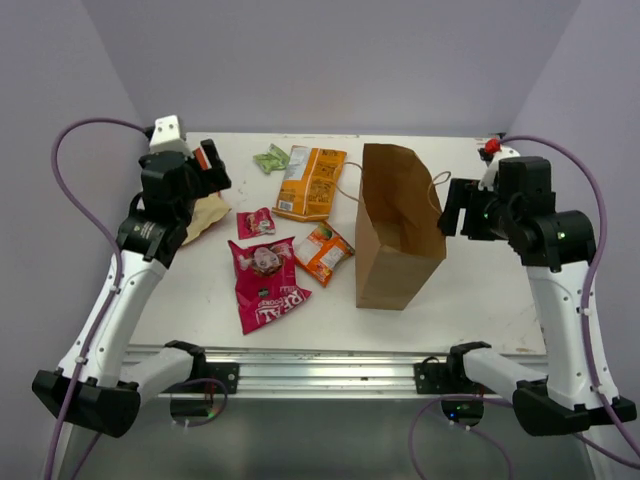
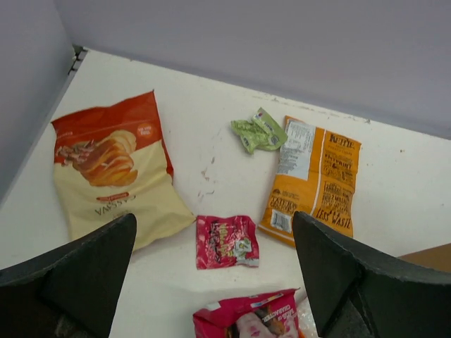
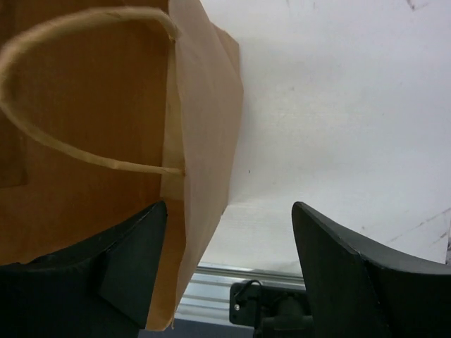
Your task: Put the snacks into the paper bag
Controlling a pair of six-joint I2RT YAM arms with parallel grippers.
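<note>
My right gripper will next lower its open fingers around the rim of the paper bag's side beside the bare table and close, because that side is below it, between its fingers.
The brown paper bag [image 1: 400, 225] stands open at centre right. The snacks lie to its left: a green packet [image 1: 270, 158], a large orange bag [image 1: 312, 182], a small pink packet [image 1: 257, 222], a small orange packet [image 1: 323, 252], a large magenta bag [image 1: 268, 283] and a beige packet [image 1: 207, 215]. My left gripper [image 1: 208, 168] is open and empty, above the beige packet [image 2: 116, 169] and the small pink packet [image 2: 225, 241]. My right gripper [image 1: 453, 213] is open and empty. In the right wrist view [image 3: 229, 267] it straddles the bag's right rim [image 3: 201, 141], below the loop handle [image 3: 70, 151].
Grey walls close in the back and both sides. A metal rail [image 1: 320, 365] runs along the table's near edge [image 3: 232, 282]. The white table [image 1: 480, 290] shows bare to the right of the bag. The left wrist view also shows the green packet [image 2: 259, 131], the large orange bag [image 2: 313, 179] and the magenta bag [image 2: 250, 320].
</note>
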